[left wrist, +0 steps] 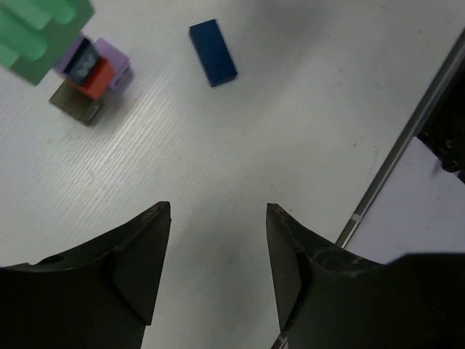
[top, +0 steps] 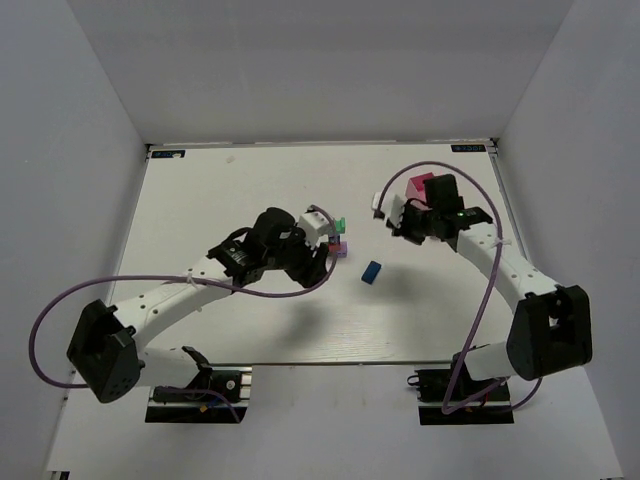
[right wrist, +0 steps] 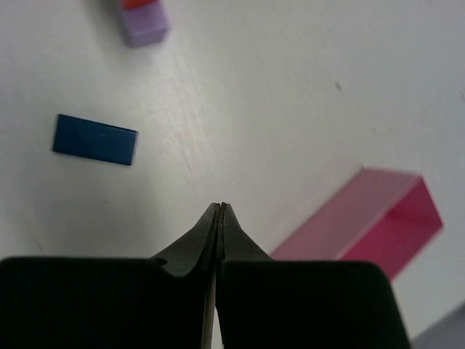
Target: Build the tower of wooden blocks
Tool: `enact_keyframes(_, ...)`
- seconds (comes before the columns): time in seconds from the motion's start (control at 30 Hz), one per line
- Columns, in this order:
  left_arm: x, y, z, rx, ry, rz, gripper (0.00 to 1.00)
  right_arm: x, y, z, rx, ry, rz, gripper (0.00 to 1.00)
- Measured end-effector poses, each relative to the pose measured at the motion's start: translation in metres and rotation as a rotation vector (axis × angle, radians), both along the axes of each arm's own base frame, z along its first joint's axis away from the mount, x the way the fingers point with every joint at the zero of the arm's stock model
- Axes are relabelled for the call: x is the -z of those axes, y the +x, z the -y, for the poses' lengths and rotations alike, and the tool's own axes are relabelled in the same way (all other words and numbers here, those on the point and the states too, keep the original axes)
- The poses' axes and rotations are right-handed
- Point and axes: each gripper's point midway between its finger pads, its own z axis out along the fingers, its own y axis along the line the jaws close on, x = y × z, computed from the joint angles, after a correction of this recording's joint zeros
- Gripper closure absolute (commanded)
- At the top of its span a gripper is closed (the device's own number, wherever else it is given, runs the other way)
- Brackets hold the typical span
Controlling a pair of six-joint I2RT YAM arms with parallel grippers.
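Note:
My left gripper swings to the right in the top view and down over the loose blue block [top: 372, 272] [left wrist: 213, 53] next, since it lies clear of the tower.
The tower [top: 338, 242] stands mid-table with a green block [top: 341, 224] on top, over lilac, red and dark pieces. In the left wrist view it shows at the upper left [left wrist: 91, 73], with the green block [left wrist: 40, 33] nearest the camera and a dark grey piece [left wrist: 76, 103] at the bottom. A loose blue block [top: 372, 272] lies flat just right of the tower; it also shows in the left wrist view [left wrist: 213, 51] and the right wrist view [right wrist: 94, 139]. My left gripper [left wrist: 218, 207] is open and empty, held beside the tower [top: 322, 265]. My right gripper [right wrist: 220, 207] is shut and empty, near the pink tray [top: 398, 230].
A pink rectangular tray [top: 425, 188] lies at the back right, right behind my right gripper; it also shows in the right wrist view [right wrist: 363, 218]. The table's front edge rail [left wrist: 407, 138] runs past my left gripper's view. White walls enclose the table.

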Motion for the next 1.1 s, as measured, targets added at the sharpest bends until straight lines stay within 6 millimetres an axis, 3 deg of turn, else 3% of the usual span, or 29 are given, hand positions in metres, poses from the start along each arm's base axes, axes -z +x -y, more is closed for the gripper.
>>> enact_keyframes(0.17, -0.013, -0.017, 0.043, 0.092, -0.017, 0.001, 0.34, -0.046, 0.026, 0.038, 0.354, 0.147, 0.081, 1.0)
enact_keyframes(0.27, -0.02, -0.02, 0.076, 0.122, -0.02, 0.01, 0.32, -0.073, 0.029, 0.053, 0.489, 0.239, 0.116, 1.0)
enact_keyframes(0.33, -0.014, -0.018, 0.096, 0.116, -0.003, 0.003, 0.3, -0.084, 0.033, 0.058, 0.554, 0.293, 0.097, 0.95)
enact_keyframes(0.43, 0.012, -0.014, 0.119, 0.07, 0.066, -0.024, 0.29, -0.097, 0.042, 0.06, 0.618, 0.366, 0.053, 0.93)
enact_keyframes(0.67, 0.074, 0.005, 0.131, -0.118, 0.254, -0.07, 0.29, -0.099, 0.038, 0.063, 0.667, 0.444, -0.024, 0.91)
enact_keyframes(1.1, 0.099, 0.037, 0.15, -0.277, 0.33, -0.027, 0.31, -0.127, 0.017, 0.067, 0.641, 0.543, -0.005, 0.9)
